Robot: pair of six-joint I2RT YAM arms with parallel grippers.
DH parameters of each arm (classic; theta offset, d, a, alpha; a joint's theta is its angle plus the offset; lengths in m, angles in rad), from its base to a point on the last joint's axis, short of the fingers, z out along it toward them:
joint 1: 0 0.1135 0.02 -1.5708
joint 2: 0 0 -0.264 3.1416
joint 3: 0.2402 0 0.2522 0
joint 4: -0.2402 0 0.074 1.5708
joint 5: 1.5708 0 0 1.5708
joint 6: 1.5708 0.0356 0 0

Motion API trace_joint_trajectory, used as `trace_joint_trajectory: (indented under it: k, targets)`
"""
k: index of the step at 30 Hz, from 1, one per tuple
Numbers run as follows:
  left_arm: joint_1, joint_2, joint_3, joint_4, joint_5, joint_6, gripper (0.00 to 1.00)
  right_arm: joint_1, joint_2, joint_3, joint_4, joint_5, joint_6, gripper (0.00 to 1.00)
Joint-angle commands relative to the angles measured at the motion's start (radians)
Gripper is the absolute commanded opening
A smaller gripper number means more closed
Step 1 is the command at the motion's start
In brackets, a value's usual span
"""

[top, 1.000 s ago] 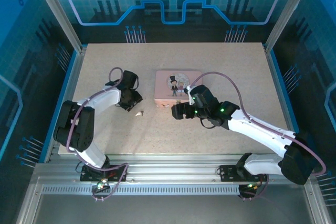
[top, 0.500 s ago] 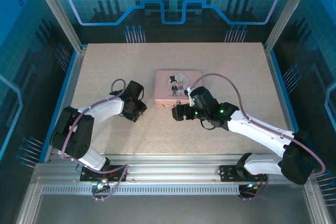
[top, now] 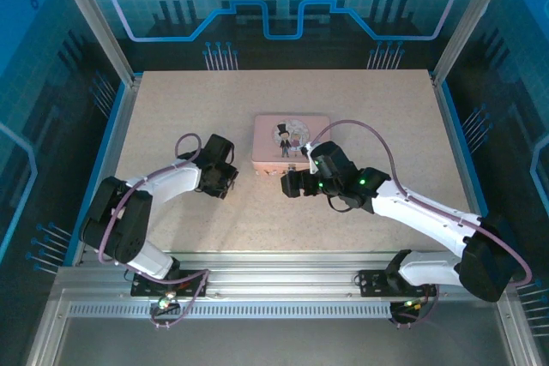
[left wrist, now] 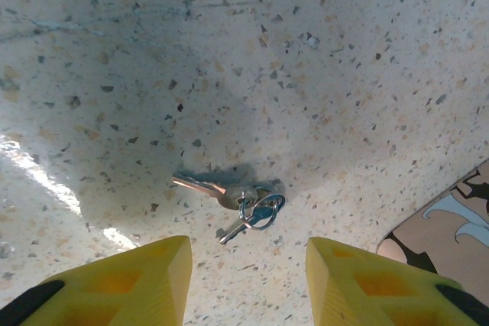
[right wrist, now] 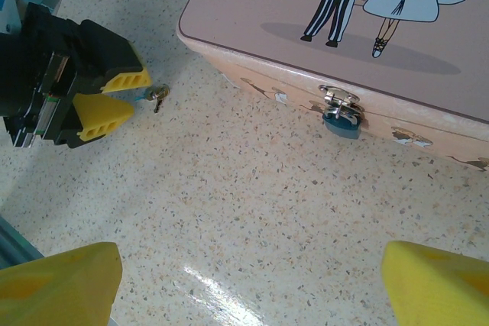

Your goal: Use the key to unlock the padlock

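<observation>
My left gripper should lower toward the ringed keys and close on the key, which lies flat on the tabletop beyond its fingers.
Two small keys on a ring (left wrist: 238, 202) lie flat on the speckled table, just ahead of my left gripper (left wrist: 248, 288). Its yellow fingers (left wrist: 145, 280) stand apart with bare table between them, so it is open. In the right wrist view the same key (right wrist: 158, 97) lies at the tips of the left gripper (right wrist: 114, 97). The padlock (right wrist: 341, 121), tiny and dark blue, hangs from the metal clasp on the front of the pink tin (right wrist: 306, 5). My right gripper (right wrist: 248, 288) hovers wide open over the table in front of the padlock, holding nothing.
The pink picture-lidded tin (top: 292, 139) sits mid-table between the two grippers, the left gripper (top: 225, 179) to its left and the right gripper (top: 289, 184) at its near side. A corner of the tin (left wrist: 451, 227) shows at the right of the left wrist view.
My left gripper has come down and nearer, from beside the key to right over it, and now covers it in the top view. The right arm has barely moved.
</observation>
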Motion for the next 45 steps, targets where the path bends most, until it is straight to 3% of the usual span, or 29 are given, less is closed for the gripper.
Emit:
trace_joint_trajectory:
  k: [1,13,28,33,45]
  targets:
    - [-0.011,0.029,0.001,0.009,-0.004,-0.042,0.45,0.008,-0.024,-0.011,0.000,0.017,0.000,0.89]
    - [-0.010,0.105,0.024,0.006,-0.002,-0.057,0.43,0.002,-0.056,-0.025,-0.010,0.024,0.000,0.89]
    - [0.041,0.170,0.009,0.063,0.040,-0.020,0.08,-0.011,-0.101,-0.070,-0.010,0.039,0.027,0.90]
    - [0.052,0.117,0.017,0.055,0.049,0.040,0.00,-0.012,-0.088,-0.077,0.001,0.034,0.043,0.89]
    - [0.068,-0.002,0.136,-0.007,0.121,0.277,0.00,-0.012,-0.053,-0.050,0.008,0.032,0.055,0.90]
